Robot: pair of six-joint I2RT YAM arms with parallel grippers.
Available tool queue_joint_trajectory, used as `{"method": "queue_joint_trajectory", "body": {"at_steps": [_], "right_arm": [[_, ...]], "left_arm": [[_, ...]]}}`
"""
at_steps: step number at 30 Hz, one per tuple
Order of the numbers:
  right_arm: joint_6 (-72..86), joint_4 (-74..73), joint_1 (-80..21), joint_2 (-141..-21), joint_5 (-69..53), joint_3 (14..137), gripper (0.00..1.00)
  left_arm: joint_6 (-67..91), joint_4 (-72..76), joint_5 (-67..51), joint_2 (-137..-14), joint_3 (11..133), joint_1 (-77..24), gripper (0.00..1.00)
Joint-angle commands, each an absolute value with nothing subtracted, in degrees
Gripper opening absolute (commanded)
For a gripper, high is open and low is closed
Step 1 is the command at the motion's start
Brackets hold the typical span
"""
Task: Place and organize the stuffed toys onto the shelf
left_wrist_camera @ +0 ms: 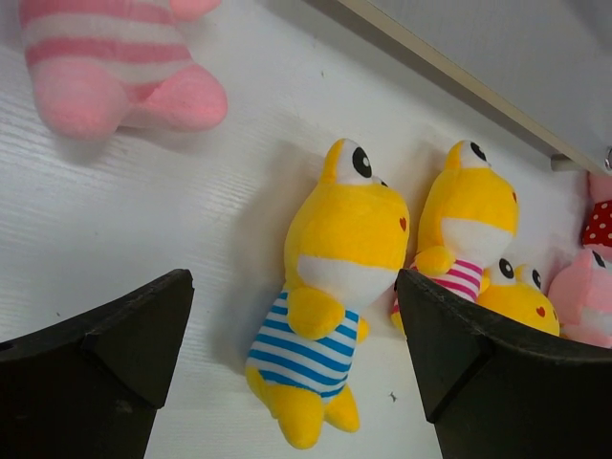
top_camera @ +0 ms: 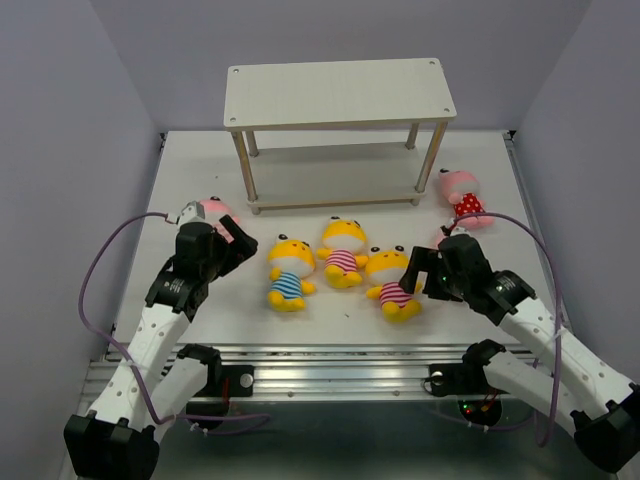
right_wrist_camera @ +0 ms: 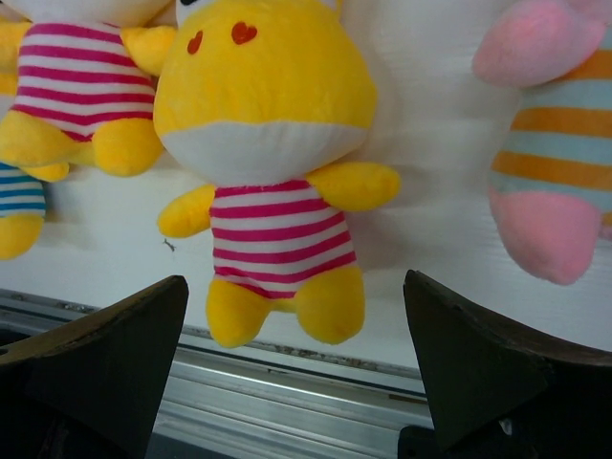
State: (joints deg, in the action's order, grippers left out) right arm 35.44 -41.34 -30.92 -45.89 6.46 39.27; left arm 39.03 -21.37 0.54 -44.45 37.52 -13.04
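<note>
My right gripper is going to move down and back toward the bar next, around the pink-striped toy's foot nearer the orange-striped toy, because there is bare table beside it.
The shelf (top_camera: pixel 340 95) stands empty at the back of the table. Three yellow stuffed toys lie in front of it: a blue-striped one (top_camera: pixel 288 272) (left_wrist_camera: pixel 335 249), a pink-striped one (top_camera: pixel 342 252) (left_wrist_camera: pixel 469 210) and another pink-striped one (top_camera: pixel 394 283) (right_wrist_camera: pixel 268 143). A pink toy in red polka dots (top_camera: pixel 463 197) lies to the shelf's right. A pink-striped pink toy (top_camera: pixel 213 208) (left_wrist_camera: pixel 105 57) lies behind my left gripper. An orange-striped pink toy (right_wrist_camera: pixel 550 143) lies by my right arm. My left gripper (top_camera: pixel 240 245) (left_wrist_camera: pixel 292 287) is open, left of the blue-striped toy. My right gripper (top_camera: pixel 418 272) (right_wrist_camera: pixel 296 287) is open beside the right pink-striped toy.
The white table (top_camera: pixel 330 190) has walls close on both sides and behind the shelf. A metal rail (top_camera: pixel 330 360) (right_wrist_camera: pixel 287 382) runs along its front edge, just below the yellow toys. The shelf's thin legs (top_camera: pixel 245 170) stand at its corners.
</note>
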Motion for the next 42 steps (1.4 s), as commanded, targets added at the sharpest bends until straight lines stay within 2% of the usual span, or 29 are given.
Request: {"method": "queue_joint_trajectory", "body": {"at_steps": [1, 10, 16, 19, 20, 23, 27, 29, 30, 31, 32, 35, 42], "right_arm": [[38.66, -42.19, -31.11, -47.28, 1.58, 38.59, 1.00], [45.96, -41.31, -31.11, -48.43, 4.83, 34.55, 0.95], [48.69, -37.18, -31.11, -47.55, -1.58, 29.97, 0.86], [49.04, -35.87, -31.11, -47.02, -1.76, 29.01, 0.78], [49.30, -35.42, -31.11, -47.02, -1.76, 28.74, 0.68], [49.66, -33.58, -31.11, -47.11, -1.76, 28.13, 0.53], [49.40, -31.91, -31.11, -47.81, -1.58, 27.34, 0.52], [49.22, -31.29, -31.11, -48.34, -1.50, 27.25, 0.47], [48.96, -31.03, -31.11, -48.34, -1.49, 27.25, 0.36], [48.78, -30.94, -31.11, -48.17, -1.15, 27.25, 0.30], [48.43, -30.85, -31.11, -47.90, -0.79, 27.42, 0.17], [45.97, -31.29, -31.11, -46.41, 1.39, 28.56, 0.01], [37.28, -33.05, -31.11, -45.70, 6.58, 37.43, 0.01]], "left_arm": [[37.97, -18.28, 0.35, -43.42, 38.32, -13.01, 0.99], [37.44, -17.58, 0.26, -42.19, 38.06, -13.09, 0.99], [37.44, -17.40, -1.49, -42.28, 38.06, -13.01, 0.99], [37.44, -17.14, -1.49, -42.45, 37.97, -13.01, 0.99], [37.53, -17.14, -1.41, -42.54, 37.88, -12.92, 0.99], [37.53, -17.23, -1.41, -42.63, 37.88, -13.09, 0.99], [37.53, -17.14, -1.58, -42.63, 37.71, -13.01, 0.99], [37.53, -17.14, -1.58, -42.54, 37.79, -13.01, 0.99], [37.53, -17.14, -1.58, -42.63, 37.71, -13.01, 0.99], [37.44, -17.14, -1.67, -42.54, 37.71, -13.09, 0.99], [37.44, -17.14, -1.76, -42.54, 37.71, -13.01, 0.99], [37.53, -17.05, -1.76, -42.63, 37.62, -13.01, 0.99], [37.44, -16.96, -1.93, -42.71, 37.79, -13.01, 0.99]]}}
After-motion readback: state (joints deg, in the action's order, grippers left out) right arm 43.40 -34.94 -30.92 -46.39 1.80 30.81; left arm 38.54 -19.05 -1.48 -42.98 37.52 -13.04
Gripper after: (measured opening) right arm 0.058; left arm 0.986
